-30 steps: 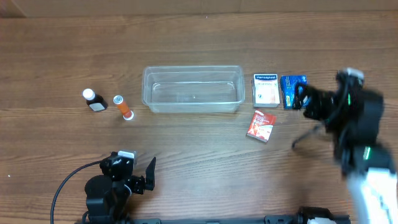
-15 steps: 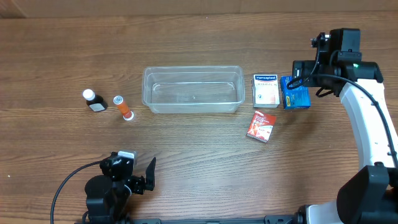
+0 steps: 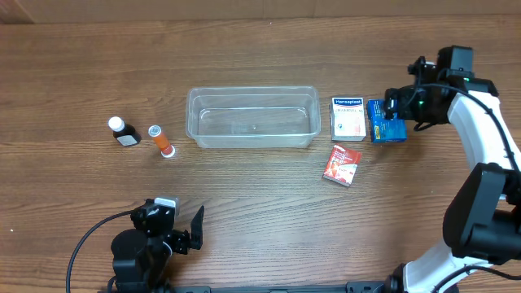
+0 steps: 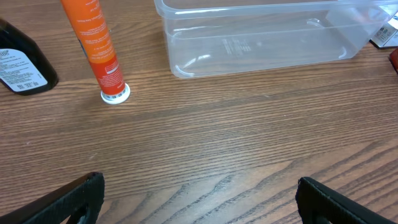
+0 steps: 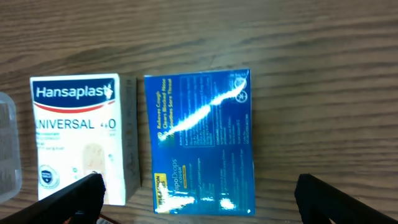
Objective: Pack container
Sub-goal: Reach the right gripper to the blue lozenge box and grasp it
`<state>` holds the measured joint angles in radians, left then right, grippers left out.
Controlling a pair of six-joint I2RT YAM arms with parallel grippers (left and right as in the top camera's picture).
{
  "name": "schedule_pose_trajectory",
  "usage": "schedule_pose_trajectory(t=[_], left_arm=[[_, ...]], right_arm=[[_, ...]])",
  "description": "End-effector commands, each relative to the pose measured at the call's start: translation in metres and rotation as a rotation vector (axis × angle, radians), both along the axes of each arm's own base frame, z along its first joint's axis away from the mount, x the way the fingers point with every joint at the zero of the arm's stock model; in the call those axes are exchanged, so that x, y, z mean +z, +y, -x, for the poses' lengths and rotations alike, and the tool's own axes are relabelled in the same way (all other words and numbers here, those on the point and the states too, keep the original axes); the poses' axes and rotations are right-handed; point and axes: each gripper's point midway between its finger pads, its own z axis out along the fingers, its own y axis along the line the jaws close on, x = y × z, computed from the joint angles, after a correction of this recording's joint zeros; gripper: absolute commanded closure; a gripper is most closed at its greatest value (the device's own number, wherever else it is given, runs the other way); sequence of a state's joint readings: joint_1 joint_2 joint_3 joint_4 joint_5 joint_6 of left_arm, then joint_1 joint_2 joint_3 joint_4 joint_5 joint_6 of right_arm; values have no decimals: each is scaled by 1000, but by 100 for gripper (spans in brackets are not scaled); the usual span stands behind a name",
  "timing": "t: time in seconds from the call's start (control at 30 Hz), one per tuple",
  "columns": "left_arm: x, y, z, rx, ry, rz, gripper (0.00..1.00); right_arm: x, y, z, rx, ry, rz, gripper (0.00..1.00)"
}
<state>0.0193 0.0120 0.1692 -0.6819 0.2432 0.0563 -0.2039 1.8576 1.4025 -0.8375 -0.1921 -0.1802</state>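
Observation:
The white box [image 3: 348, 117] lies close beside the blue box, so my right gripper will lower one finger into their gap next, then close across the blue box.
The clear plastic container [image 3: 252, 116] sits empty at the table's middle; it also shows in the left wrist view [image 4: 261, 37]. A blue box [image 3: 381, 121] lies right of a white Hansaplast box [image 3: 348, 117]; both show in the right wrist view, blue box [image 5: 202, 143], white box [image 5: 78, 137]. A red box [image 3: 342, 164] lies in front of them. My right gripper [image 5: 199, 202] is open, hovering over the blue box with a finger on each side. My left gripper [image 4: 199, 199] is open and empty near the front edge. An orange tube [image 3: 162, 142] and a dark bottle [image 3: 123, 131] lie left of the container.
The orange tube [image 4: 96, 46] and dark bottle [image 4: 18, 59] show ahead of the left gripper. Bare wooden table [image 3: 260, 212] lies between the left arm and the container.
My right arm swung from the right side to above the blue box and lowered closer over it. The left arm and all objects stayed still.

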Motion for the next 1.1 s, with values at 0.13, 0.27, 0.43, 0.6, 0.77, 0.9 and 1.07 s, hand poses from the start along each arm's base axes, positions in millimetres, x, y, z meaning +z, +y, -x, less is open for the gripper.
schedule_pose_trajectory(t=[0.13, 0.27, 0.43, 0.6, 0.77, 0.9, 1.07], left_arm=[[0, -1, 0, -13, -9, -9, 0], [0, -1, 0, -13, -9, -9, 0], [0, -1, 0, -13, -9, -9, 0], [0, -1, 0, -13, -9, -9, 0], [0, -1, 0, -13, -9, -9, 0], [0, -1, 0, -13, -9, -9, 0], [0, -1, 0, -13, -9, -9, 0]], right_arm=[[-27, 8, 2, 67, 65, -46, 0], [-30, 9, 2, 128, 61, -26, 0], [-36, 9, 1, 173, 57, -12, 0], [-57, 9, -1, 172, 87, -19, 0], [-57, 7, -8, 169, 59, -11, 0], [-58, 7, -11, 169, 52, -9, 0], [-71, 12, -8, 181, 85, -5, 0]])
